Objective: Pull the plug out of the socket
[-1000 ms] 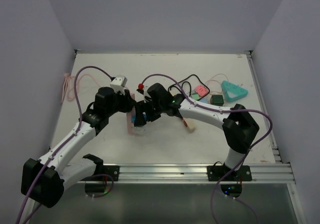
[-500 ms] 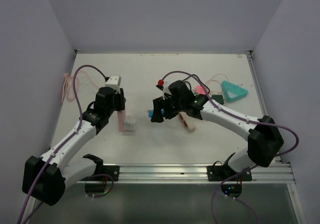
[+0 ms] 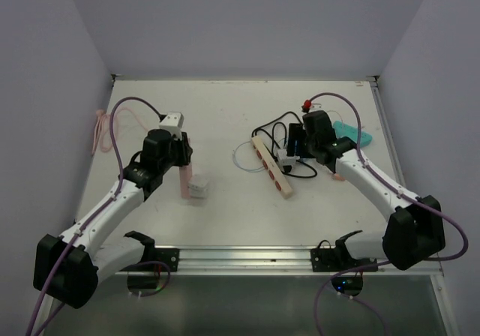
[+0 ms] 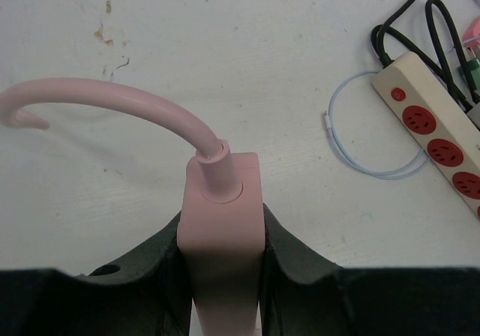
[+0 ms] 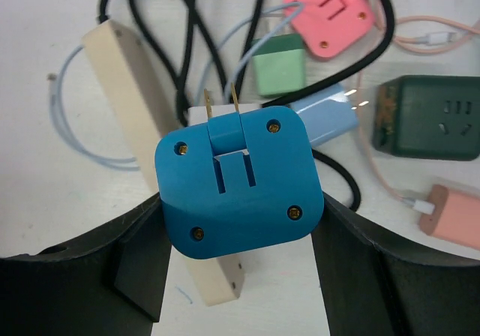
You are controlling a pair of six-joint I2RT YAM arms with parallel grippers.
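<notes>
Next, my right gripper lowers the blue plug (image 5: pixel 238 178) beside the cream socket strip (image 5: pixel 127 73), toward the light blue adapter, and releases it, since the plug's prongs are free.
My left gripper (image 3: pixel 180 160) is shut on the end of a pink socket strip (image 3: pixel 183 181), which is held up off the table. In the left wrist view the strip (image 4: pixel 222 216) sits between my jaws (image 4: pixel 222 276), with its pink cable (image 4: pixel 112 100) curving left. A white cube adapter (image 3: pixel 198 185) sits against the strip's near end. My right gripper (image 5: pixel 238 223) is shut on a blue plug (image 5: pixel 238 178), prongs up and free of any socket. It holds the plug above a cream strip (image 5: pixel 127 73). In the top view the right gripper (image 3: pixel 296 147) is far right of the pink strip.
A cream power strip with red sockets (image 3: pixel 271 165) lies mid-table among black cables. Under my right gripper lie pink (image 5: pixel 330 13), green (image 5: pixel 279 66) and light blue (image 5: pixel 330 115) adapters, a dark green socket cube (image 5: pixel 427 118) and a pink plug (image 5: pixel 454 212). A teal triangle (image 3: pixel 352 135) lies at the back right.
My right arm has swung right with the blue plug, away from the pink strip to above the cream strip. My left gripper has stayed on the pink strip.
</notes>
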